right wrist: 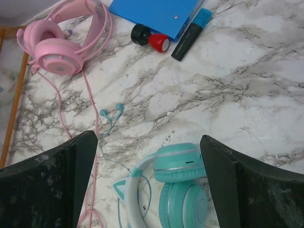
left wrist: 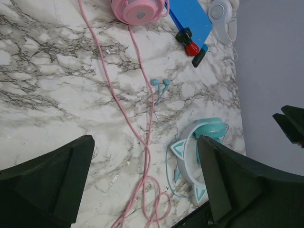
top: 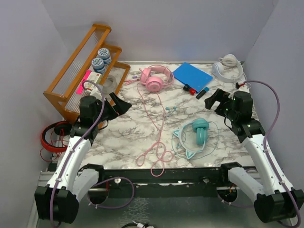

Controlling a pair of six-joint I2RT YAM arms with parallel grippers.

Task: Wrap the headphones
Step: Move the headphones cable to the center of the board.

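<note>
My right gripper lowers back and toward the left in the top view onto the white headband (top: 183, 138) (right wrist: 131, 201) next, since it lies bare between the cat ears.
The pink headphones (top: 154, 78) (left wrist: 137, 10) (right wrist: 52, 52) lie at the back middle of the marble table. Their long pink cable (top: 159, 128) (left wrist: 142, 156) runs toward the front edge and ends in loose loops. The teal cat-ear headphones (top: 197, 135) (left wrist: 199, 142) (right wrist: 185, 190) lie front right with a thin cord around them. The white headphones (top: 227, 66) (left wrist: 221, 14) rest at the back right corner. My left gripper (top: 118, 110) (left wrist: 145, 140) hovers open over the left side, holding nothing. My right gripper (top: 214, 100) (right wrist: 148, 137) hangs open just behind the teal pair, also holding nothing.
A wooden rack (top: 85, 61) with round tins (top: 101, 59) stands back left. A blue notebook (top: 192, 75), a marker (top: 202, 93) and a red-and-black stamp-like item (top: 188, 88) lie at the back. Teal earbuds (top: 172, 109) sit mid-table. Red-and-black headphones (top: 52, 135) lie off the table's left edge.
</note>
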